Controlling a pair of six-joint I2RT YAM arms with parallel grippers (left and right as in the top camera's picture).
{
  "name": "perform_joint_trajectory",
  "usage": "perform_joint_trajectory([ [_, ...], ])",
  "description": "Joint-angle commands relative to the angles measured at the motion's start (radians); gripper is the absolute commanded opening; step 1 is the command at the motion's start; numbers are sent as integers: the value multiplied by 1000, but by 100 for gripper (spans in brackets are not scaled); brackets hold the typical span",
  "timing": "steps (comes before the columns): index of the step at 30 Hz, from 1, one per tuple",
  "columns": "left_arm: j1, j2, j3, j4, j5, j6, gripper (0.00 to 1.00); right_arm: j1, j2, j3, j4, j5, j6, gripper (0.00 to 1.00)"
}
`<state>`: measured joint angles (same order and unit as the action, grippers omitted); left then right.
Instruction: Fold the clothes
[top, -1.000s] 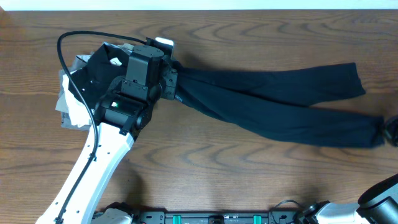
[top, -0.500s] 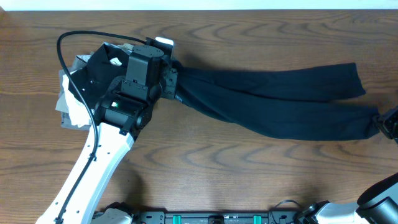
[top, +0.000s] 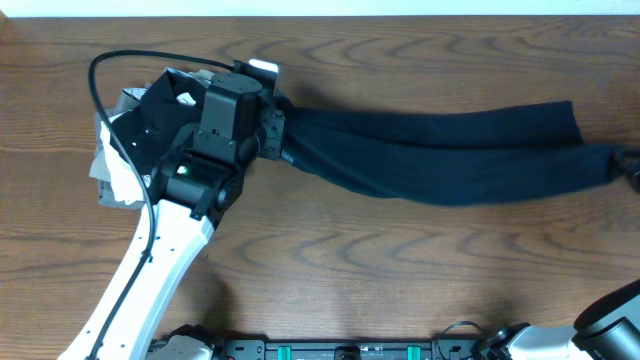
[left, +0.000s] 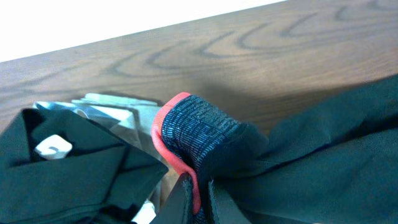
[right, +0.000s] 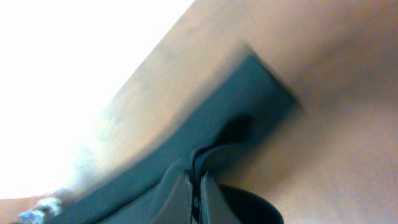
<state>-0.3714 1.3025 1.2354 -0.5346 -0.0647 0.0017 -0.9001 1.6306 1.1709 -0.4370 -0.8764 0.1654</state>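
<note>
The left gripper moves back and down to the bare tabletop nearer my base next and releases the waistband (left: 193, 130), since open wood there leaves it room.
The clothes, long black leggings (top: 430, 150), lie stretched across the table from left to right. My left gripper (top: 272, 132) is shut on their grey and coral-red waistband (left: 193, 130) at the left end, and the red edge runs down between the fingertips of the left gripper (left: 199, 194). At the far right edge, my right gripper (top: 630, 165) is shut on the cuff of one leg. The right wrist view shows a fold of black fabric (right: 249, 118) pinched in the right gripper (right: 196, 186). Both legs lie close together, almost overlapping.
A pile of other garments sits at the far left behind the left arm: a black shirt (top: 150, 110) with a white mark (left: 53, 146) on top of white and grey cloth (top: 112, 175). The table's far edge (top: 400, 12) lies well beyond the leggings, across a wide strip of bare wood.
My right gripper has carried the near leg's cuff toward the far side of the table, closing the gap between the two legs. The left gripper has stayed put on the waistband.
</note>
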Motion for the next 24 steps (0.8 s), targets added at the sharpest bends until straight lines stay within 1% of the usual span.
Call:
perform_joint_trajectory([
  [1,3,-76,8,5,-35,19,6,-80,-61,13,122,-236,212,1],
  [2,3,-94,8,4,-34,22,6,-105,-69,13,170,-230,315,1],
  [4,3,-123,8,2,-34,23,6,-137,-76,13,230,-232,415,1],
  [6,2,-153,8,-2,-34,23,6,-165,-89,13,272,-242,467,1],
  [11,2,-204,8,-16,-33,25,6,-172,-108,13,396,-315,466,1],
  [14,2,-209,8,-40,-25,24,6,-166,-110,13,426,-336,474,1],
  [17,2,-196,8,-114,51,17,6,-158,-110,13,417,-332,482,1],
  [19,2,-180,8,-177,82,-28,6,-152,-110,13,418,-331,493,1],
  [23,1,-126,6,-305,88,-134,6,-147,-110,13,409,-332,493,1],
  [24,1,-108,6,-332,114,-144,6,-147,-110,13,399,-327,494,1],
])
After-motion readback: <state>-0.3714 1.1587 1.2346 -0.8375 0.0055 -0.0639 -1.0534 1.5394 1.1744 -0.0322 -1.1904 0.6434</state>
